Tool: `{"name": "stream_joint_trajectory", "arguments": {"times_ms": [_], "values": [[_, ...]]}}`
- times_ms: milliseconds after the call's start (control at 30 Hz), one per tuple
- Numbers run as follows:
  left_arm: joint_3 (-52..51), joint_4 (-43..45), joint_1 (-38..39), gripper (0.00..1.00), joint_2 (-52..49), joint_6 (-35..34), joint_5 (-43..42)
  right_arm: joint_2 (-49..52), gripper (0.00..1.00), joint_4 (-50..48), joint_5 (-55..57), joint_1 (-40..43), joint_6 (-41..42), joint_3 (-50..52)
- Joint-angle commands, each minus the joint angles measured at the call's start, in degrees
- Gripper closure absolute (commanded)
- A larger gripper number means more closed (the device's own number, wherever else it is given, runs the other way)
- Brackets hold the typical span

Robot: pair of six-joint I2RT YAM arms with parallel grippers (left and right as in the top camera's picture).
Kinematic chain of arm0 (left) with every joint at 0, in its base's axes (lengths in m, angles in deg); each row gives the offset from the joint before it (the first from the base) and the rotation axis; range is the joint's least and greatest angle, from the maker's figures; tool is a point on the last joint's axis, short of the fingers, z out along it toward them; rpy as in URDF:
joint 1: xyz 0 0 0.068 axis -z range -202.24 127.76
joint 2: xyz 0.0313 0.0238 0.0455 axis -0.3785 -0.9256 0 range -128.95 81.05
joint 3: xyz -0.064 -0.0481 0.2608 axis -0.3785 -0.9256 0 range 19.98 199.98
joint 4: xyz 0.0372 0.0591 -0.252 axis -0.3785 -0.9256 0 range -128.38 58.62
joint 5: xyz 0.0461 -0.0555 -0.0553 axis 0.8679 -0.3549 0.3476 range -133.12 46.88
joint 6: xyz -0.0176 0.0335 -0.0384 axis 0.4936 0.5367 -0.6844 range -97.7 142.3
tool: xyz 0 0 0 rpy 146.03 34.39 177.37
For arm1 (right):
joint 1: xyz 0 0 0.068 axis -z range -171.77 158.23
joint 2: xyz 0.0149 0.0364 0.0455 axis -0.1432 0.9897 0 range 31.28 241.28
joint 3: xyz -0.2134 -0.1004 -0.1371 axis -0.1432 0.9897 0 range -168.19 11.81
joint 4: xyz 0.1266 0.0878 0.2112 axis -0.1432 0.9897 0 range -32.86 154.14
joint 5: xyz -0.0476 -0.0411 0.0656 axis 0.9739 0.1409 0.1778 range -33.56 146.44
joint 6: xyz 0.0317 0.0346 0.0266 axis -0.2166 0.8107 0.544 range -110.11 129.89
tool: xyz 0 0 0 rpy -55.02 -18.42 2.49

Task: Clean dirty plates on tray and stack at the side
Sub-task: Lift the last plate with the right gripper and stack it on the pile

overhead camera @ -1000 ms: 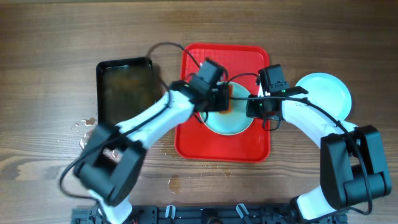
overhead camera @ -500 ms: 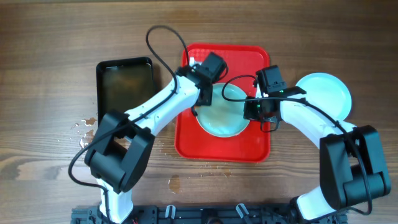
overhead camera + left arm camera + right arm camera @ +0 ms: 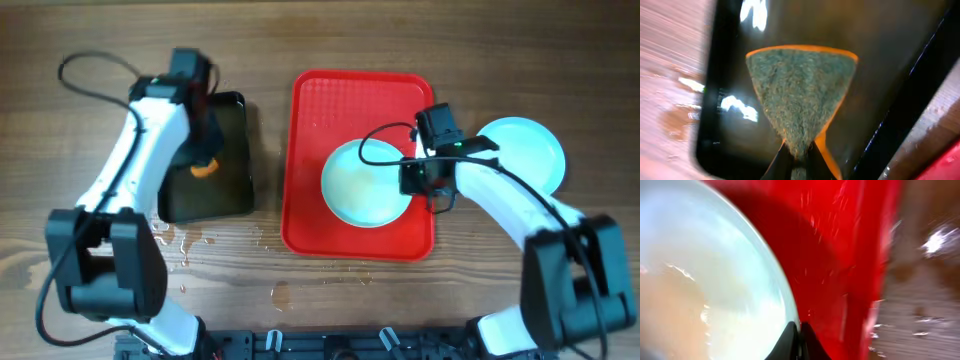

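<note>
Another plate already lies beside the red tray [image 3: 350, 100], so the robot will raise its right gripper, move it to the right in the overhead view, lower it onto that plate and let go.
One pale blue plate [image 3: 362, 185] lies on the red tray [image 3: 350, 100], toward its right front. My right gripper [image 3: 408, 178] is shut on the plate's right rim; the right wrist view shows the jaws [image 3: 799, 330] pinching the rim of the plate [image 3: 715, 280] over the red tray [image 3: 840, 255]. Another pale blue plate [image 3: 525, 150] sits on the table right of the tray. My left gripper [image 3: 205, 158] is shut on an orange sponge [image 3: 206, 169] over the black water tray [image 3: 228, 195]. The left wrist view shows the sponge's grey-green scouring face [image 3: 800, 95] held in the jaws [image 3: 798, 157].
The black water tray [image 3: 900, 60] stands left of the red tray with a narrow strip of table between them. Water drops lie on the wooden table in front of the black tray [image 3: 185, 240] and in front of the red tray [image 3: 285, 293].
My left arm has swung from the plate on the red tray to the left, carrying the sponge over the black water tray. The right gripper has kept its hold on the plate's rim.
</note>
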Motion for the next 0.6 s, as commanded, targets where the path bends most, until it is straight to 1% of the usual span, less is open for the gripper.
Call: {"name": "stream_joint_trajectory", "arguments": {"times_ms": [0, 33, 67, 100, 133, 167, 300, 367, 433, 533, 567], "values": [[-2.1, 1.5, -5.7, 0.77, 0.8, 9.1, -16.5, -11.0, 0.96, 0.4, 17.1, -3.5, -3.4, -3.6], [-2.1, 1.5, -6.8, 0.63, 1.3, 10.6, -19.1, -13.1, 0.96, 0.3, 22.0, -5.3, -4.0, -3.6], [-2.1, 1.3, -7.6, 0.57, 2.4, 12.6, -21.8, -15.4, 0.96, 0.0, 28.0, -8.3, -5.9, -3.6], [-2.1, 1.2, -8.0, 0.51, 3.7, 12.9, -22.7, -16.6, 0.96, -0.2, 31.8, -10.6, -7.1, -3.6], [-2.1, 1.0, -8.2, 0.47, 6.9, 12.9, -23.1, -17.8, 0.96, -0.4, 41.5, -15.7, -10.1, -3.6], [-2.1, 0.9, -8.1, 0.43, 8.8, 12.9, -23.4, -17.9, 0.96, -0.7, 47.8, -19.0, -11.8, -3.6], [-2.1, -0.9, -8.1, 0.39, 18.2, 12.8, -23.5, -17.8, 0.96, -4.8, 67.5, -30.2, -20.3, -3.6], [-2.1, -1.9, -8.1, 0.37, 22.3, 12.8, -23.5, -17.8, 0.96, -6.8, 72.4, -33.9, -24.5, -3.6], [-2.1, -2.6, -8.1, 0.35, 25.2, 12.8, -23.5, -17.8, 0.96, -7.6, 76.0, -36.1, -26.3, -3.6], [-2.1, -3.2, -8.1, 0.30, 27.5, 12.8, -23.5, -17.8, 0.96, -8.8, 77.2, -38.4, -29.3, -3.6], [-2.1, -3.4, -8.1, 0.30, 27.5, 12.8, -23.5, -17.8, 0.96, -9.3, 77.2, -38.6, -29.9, -3.6]]}}
